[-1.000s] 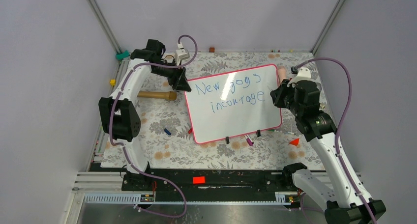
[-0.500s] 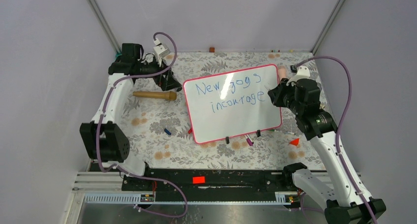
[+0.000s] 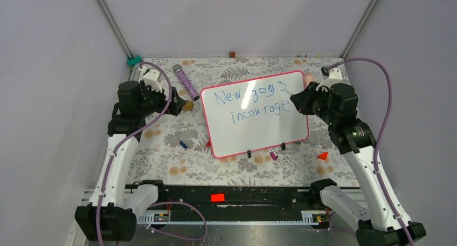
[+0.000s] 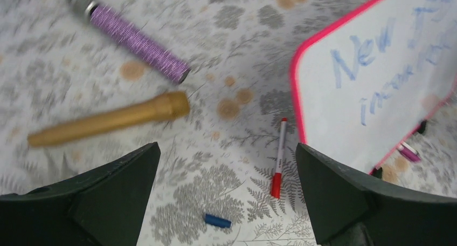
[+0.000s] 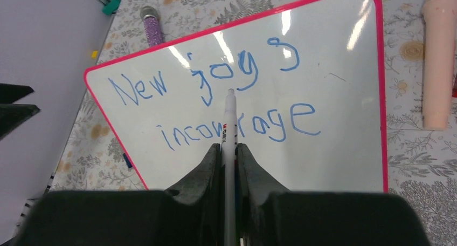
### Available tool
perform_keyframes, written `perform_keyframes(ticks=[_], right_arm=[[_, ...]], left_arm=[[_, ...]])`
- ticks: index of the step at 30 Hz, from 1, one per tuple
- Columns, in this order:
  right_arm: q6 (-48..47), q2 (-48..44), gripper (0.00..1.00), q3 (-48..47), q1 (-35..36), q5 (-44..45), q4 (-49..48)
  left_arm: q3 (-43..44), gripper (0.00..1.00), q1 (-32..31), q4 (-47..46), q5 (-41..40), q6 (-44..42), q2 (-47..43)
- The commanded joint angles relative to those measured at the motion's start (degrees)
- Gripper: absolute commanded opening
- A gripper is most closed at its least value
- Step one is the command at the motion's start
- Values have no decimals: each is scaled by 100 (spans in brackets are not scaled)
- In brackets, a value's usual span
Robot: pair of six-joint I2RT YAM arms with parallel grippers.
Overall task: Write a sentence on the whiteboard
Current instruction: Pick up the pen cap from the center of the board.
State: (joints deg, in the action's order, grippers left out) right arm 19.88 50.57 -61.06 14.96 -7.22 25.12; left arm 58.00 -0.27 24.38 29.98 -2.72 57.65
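Note:
Next, my left gripper moves back and down, turning its fingers to straddle the narrow width of the blue cap (image 3: 184,144) (image 4: 217,220), crosswise below and back from it.
The whiteboard (image 3: 269,130), glossy white with a pink-red frame, lies tilted at mid table. The sentence (image 3: 250,103) runs across it in blue, in two lines. My right gripper (image 3: 295,101) hovers over the board's right edge, shut on a white marker (image 5: 229,122). The marker's tip points at the middle of the writing and looks lifted well above the surface. My left gripper (image 3: 175,107) stands open to the left of the board with nothing between its fingers. In the left wrist view the board (image 4: 388,95) fills the upper right.
A purple glitter cylinder (image 3: 186,82) and a wooden handle (image 4: 108,122) lie left of the board. A red-capped marker (image 4: 278,159) and a blue cap (image 4: 217,220) sit under my left gripper. A peach cylinder (image 5: 437,57) lies by the board's right edge. Markers (image 3: 272,154) lie at its near edge.
My left gripper has opened wide and drawn back leftward from the board's far left corner, uncovering the purple cylinder. My right gripper has moved slightly up with the marker.

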Motion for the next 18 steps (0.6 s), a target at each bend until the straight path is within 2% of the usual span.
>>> perform_keyframes(ticks=[1,4,6,7,9,10,11,14,18], right_arm=[[133,-53,0,-357,130,-269,43],[213,-63,0,-376,186,-396,-12],[245,-93,0,-363,213,-425,-67],[260,-111,0,-371,217,-424,-73],[258,-148,0,-389,227,-421,-73],[264,-178,0,-398,227,-407,-64],[248,-202,0,-398,227,-389,-44],[211,-255,0,-375,228,-387,-24],[194,-185,0,-376,227,-435,60]], left_arm=[[-359,99,19,446,-2528,1177,-674],[-981,99,21,476,-4619,1594,-1166],[-1351,99,27,256,-4926,1687,-1497],[-1480,99,27,299,-5184,1951,-1623],[-1697,99,-59,763,-6549,3118,-1815],[-1767,95,-102,911,-7078,3521,-1896],[-1849,95,-116,803,-7006,3407,-2017],[-2005,99,-131,392,-6052,3098,-2280],[-1916,99,-114,618,-4907,3297,-1906]])
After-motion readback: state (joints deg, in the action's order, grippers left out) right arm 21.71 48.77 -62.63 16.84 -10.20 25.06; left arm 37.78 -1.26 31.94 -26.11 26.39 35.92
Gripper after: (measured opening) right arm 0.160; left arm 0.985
